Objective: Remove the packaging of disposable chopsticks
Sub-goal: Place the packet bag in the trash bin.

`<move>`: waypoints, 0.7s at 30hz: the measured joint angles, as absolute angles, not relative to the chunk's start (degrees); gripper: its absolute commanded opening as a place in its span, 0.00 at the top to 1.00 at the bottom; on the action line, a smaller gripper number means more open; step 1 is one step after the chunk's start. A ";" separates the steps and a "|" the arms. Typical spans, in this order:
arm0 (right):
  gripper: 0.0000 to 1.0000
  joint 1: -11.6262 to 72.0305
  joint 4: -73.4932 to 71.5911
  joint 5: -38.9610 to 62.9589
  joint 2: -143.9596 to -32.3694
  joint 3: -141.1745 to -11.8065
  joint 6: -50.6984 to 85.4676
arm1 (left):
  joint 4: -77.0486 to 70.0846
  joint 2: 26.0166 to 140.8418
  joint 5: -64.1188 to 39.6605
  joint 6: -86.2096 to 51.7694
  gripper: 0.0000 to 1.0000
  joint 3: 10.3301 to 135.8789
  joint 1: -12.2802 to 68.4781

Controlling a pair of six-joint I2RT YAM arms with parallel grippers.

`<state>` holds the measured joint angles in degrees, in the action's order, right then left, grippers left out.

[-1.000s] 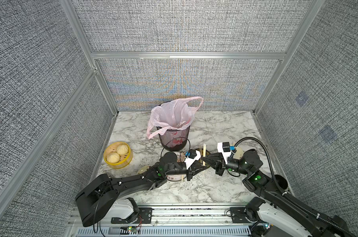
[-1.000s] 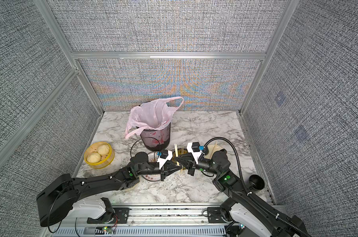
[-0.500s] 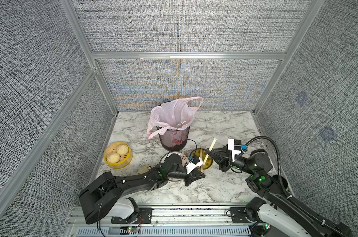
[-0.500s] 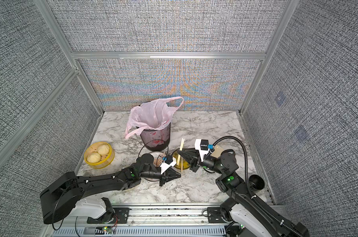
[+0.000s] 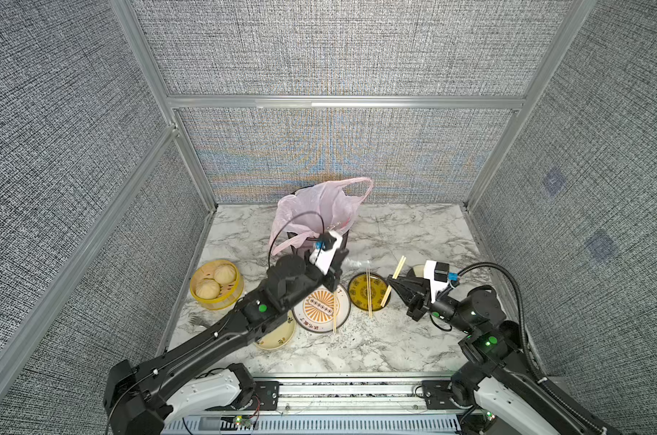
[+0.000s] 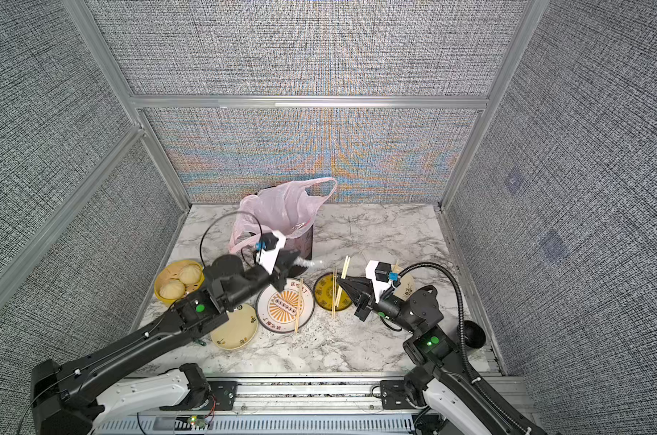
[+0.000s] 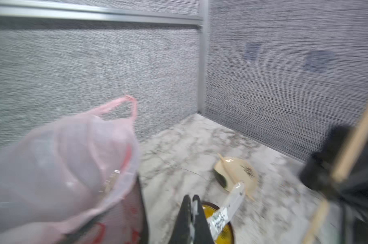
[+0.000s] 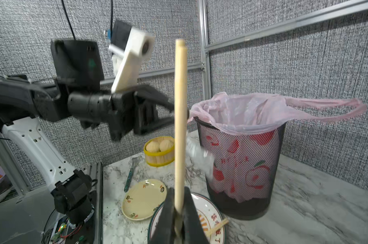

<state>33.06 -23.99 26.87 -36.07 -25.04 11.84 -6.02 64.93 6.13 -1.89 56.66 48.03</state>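
Note:
The packaging sleeve still droops outside the bin's rim. My left gripper next swings outward and turns toward the bin, over the pink bag's opening [image 5: 320,211] [image 7: 76,185], to release it.
My left gripper [image 5: 337,263] [image 6: 294,264] hangs just in front of the bin's rim. It is shut on a clear plastic packaging sleeve [image 5: 358,262] [image 7: 227,208], which trails from its tips and droops beside the bin [image 8: 198,154]. My right gripper [image 5: 389,281] [image 8: 180,195] is shut on a bare pair of disposable chopsticks [image 5: 394,278] [image 8: 180,118] that stands up out of its jaws, over the dark yellow plate's right edge. More bare chopsticks lie on the striped plate [image 5: 334,312] and across the dark yellow plate [image 5: 368,295].
A black mesh bin with a pink bag [image 5: 321,211] stands at the back centre. A yellow steamer with two buns [image 5: 216,284] sits left, with a fork [image 5: 197,321] near it. Plates: cream [image 5: 278,337], striped [image 5: 321,325], dark yellow [image 5: 359,292], and another cream one [image 6: 408,288] behind the right wrist.
The grippers met over the plates and have drawn apart. The left one rose back toward the bin with the sleeve. The right one pulled right with the bare chopsticks.

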 measured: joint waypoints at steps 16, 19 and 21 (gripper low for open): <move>1.00 33.10 -19.42 25.36 -38.61 -25.12 9.89 | 24.08 103.96 29.36 1.08 0.37 97.41 36.36; 1.00 33.10 -19.42 25.17 -38.57 -25.12 9.87 | 24.05 100.01 28.21 0.91 0.27 94.63 36.67; 1.00 33.10 -19.42 24.77 -38.61 -25.10 9.87 | 22.52 96.95 27.31 0.89 0.25 93.51 36.60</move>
